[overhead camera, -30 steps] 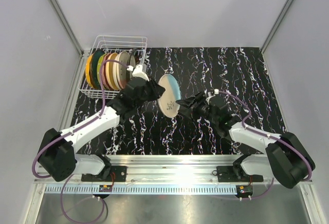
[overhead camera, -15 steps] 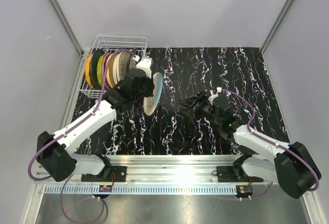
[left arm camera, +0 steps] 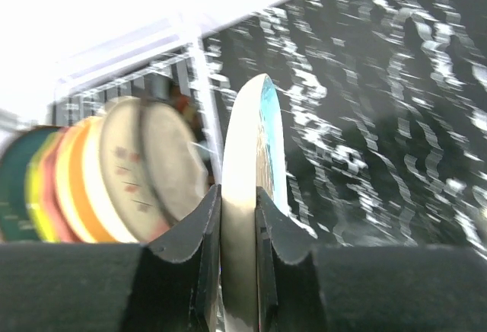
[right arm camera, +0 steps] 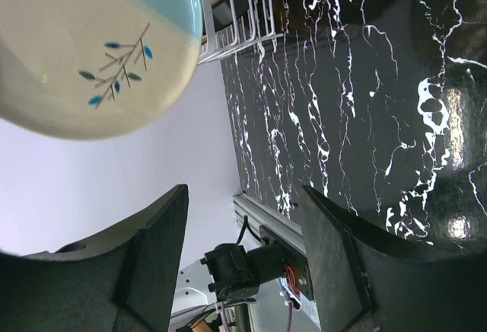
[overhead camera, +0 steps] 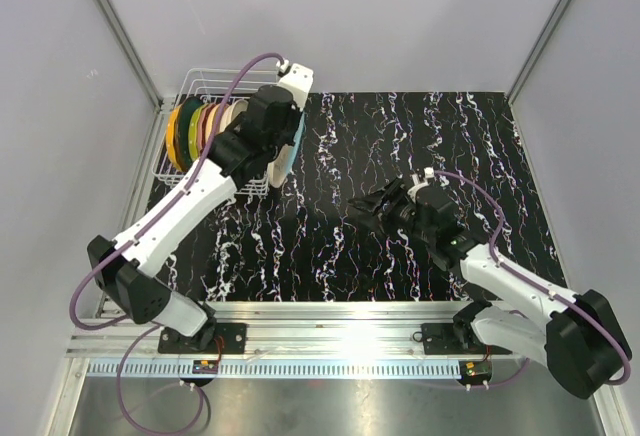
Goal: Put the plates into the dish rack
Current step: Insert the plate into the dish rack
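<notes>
A gap inside the rack's side wires is empty, so my left gripper will lower to the left in the top view and release the cream plate there.
My left gripper (left arm camera: 238,218) is shut on the rim of a cream plate (left arm camera: 255,134) with a light blue section on its face. It holds the plate upright and edge-on. In the top view this plate (overhead camera: 290,156) hangs at the right side of the white wire dish rack (overhead camera: 200,84). Several plates (overhead camera: 205,134) in orange, yellow, green and cream stand on edge in the rack, and the left wrist view shows these plates (left arm camera: 114,172) just left of the held one. My right gripper (right arm camera: 242,195) is open and holds nothing, off to the right over the black marbled table (overhead camera: 420,156). The right wrist view shows the held plate (right arm camera: 84,50) with its leaf sprig.
The rack (right arm camera: 243,20) stands in the table's far left corner, close to the white left wall (overhead camera: 60,106). An aluminium rail (overhead camera: 340,321) with both arm bases runs along the near edge.
The left arm has carried the plate from mid-table back and left to the rack's right side, turning it edge-on. The right gripper stayed open and drew slightly away.
</notes>
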